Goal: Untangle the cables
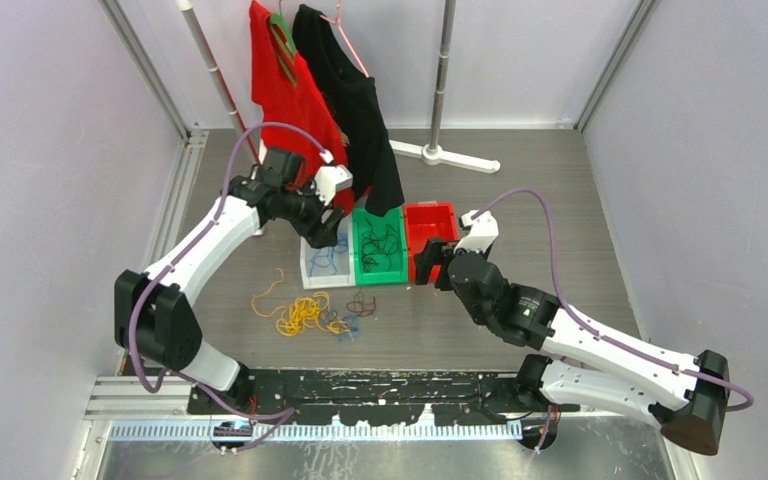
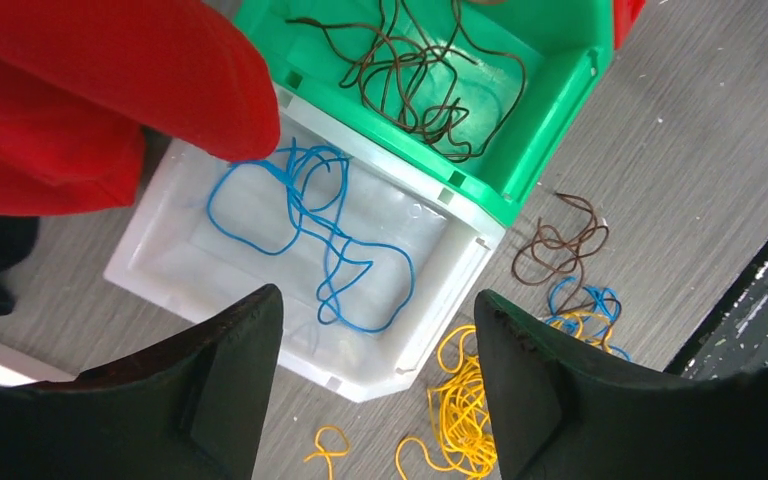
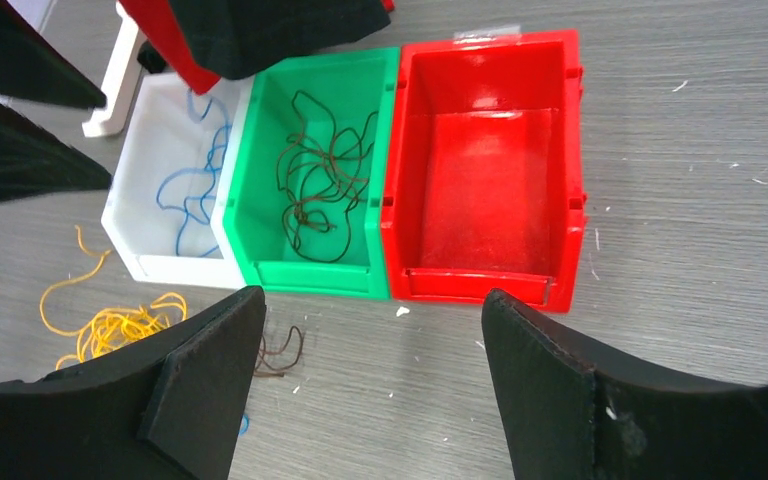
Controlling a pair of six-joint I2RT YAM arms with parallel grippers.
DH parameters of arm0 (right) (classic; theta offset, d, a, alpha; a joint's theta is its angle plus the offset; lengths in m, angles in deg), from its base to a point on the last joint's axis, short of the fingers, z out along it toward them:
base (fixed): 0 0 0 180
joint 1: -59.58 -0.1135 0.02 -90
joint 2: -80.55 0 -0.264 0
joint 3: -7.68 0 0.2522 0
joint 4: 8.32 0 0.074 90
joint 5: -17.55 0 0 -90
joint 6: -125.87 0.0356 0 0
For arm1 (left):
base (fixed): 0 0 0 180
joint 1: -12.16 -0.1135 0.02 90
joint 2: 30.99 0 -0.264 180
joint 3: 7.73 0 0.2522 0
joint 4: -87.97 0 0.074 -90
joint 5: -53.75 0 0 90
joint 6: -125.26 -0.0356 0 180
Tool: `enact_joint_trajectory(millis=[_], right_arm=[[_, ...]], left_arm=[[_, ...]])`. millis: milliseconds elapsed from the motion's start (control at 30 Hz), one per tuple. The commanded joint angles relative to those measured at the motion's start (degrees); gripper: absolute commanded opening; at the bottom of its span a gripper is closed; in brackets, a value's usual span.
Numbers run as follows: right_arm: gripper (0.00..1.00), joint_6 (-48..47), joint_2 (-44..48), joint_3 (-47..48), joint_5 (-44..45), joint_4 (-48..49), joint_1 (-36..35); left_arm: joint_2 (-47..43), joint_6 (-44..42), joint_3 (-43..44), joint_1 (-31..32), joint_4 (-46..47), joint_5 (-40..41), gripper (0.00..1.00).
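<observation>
The blue pieces of cable tangled with yellow and dark brown cables get my right gripper next, as it moves down, back and left in the top view onto them.
The cables lie in several places. A yellow bunch (image 1: 305,315) (image 2: 465,405) sits on the table with blue strands (image 2: 585,300) and a dark brown cord (image 2: 560,245) (image 1: 362,303) at its right side. One blue cord (image 2: 310,235) lies in the white bin (image 2: 455,265). Dark brown cords (image 2: 410,80) (image 3: 315,180) lie in the green bin (image 3: 310,275). My left gripper (image 2: 380,300) (image 1: 322,232) hangs open over the white bin's near corner, nothing between its fingers. My right gripper (image 3: 372,300) (image 1: 430,262) is open and empty over the table in front of the red bin (image 3: 490,285).
The three bins stand side by side, white, green, red. The red bin holds nothing. A red garment (image 1: 285,85) (image 2: 90,90) and a black one (image 1: 355,110) hang from a rack over the bins' far side. The rack's white foot (image 1: 450,157) lies behind. Enclosure walls stand left and right.
</observation>
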Motion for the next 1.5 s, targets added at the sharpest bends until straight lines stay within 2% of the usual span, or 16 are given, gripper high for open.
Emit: enact_joint_trajectory(millis=[0, 167, 300, 433, 500, 633, 800, 967, 1100, 1333, 1467], right_arm=[[0.84, -1.89, -2.36, 2.33, -5.95, 3.75, 0.27], [0.80, -2.45, -10.49, 5.03, -14.51, 5.27, 0.08], [0.76, -1.98, -16.17, 5.55, -18.11, 9.35, -0.72], [0.75, -2.03, -22.14, 6.97, -22.19, 12.78, -2.18], [0.75, -2.05, -25.30, 8.07, -23.69, 13.66, -2.69], [0.73, -2.07, -28.70, 9.12, -24.24, 15.05, -3.88], [0.72, -1.56, -31.90, 8.54, -26.02, 16.33, -4.36], [0.69, -0.19, -37.05, 9.47, -27.76, 16.03, -5.44], [0.62, -1.20, -39.90, 10.97, -29.02, 16.47, -8.04], [0.51, -0.08, -47.23, 14.38, -28.38, 12.99, -11.34], [0.41, 0.89, -50.42, 16.10, -29.14, 11.44, -11.67]], left_arm=[[-4.91, -3.20, 4.64, -1.31, -7.49, -4.03, 0.73], [-9.87, -10.05, 0.01, -2.45, -17.09, -8.76, 0.73], [-13.63, -13.37, -7.36, -3.68, -19.50, -7.96, 0.72], [-17.39, -19.19, -12.52, -5.09, -23.30, -10.47, 0.69], [-18.49, -21.67, -15.23, -5.20, -24.04, -10.42, 0.66], [-19.67, -20.97, -20.13, -6.40, -20.17, -6.80, 0.54], [-18.12, -24.20, -20.09, -7.65, -24.06, -13.52, 0.56], [-18.05, -22.89, -24.54, -7.53, -17.17, -11.29, 0.59], [-16.67, -23.71, -29.60, -6.72, -10.79, -7.14, 0.59], [-16.56, -24.89, -32.97, -6.51, -5.65, -3.13, 0.49], [-17.26, -28.66, -36.60, -6.49, -1.15, 0.98, 0.40]])
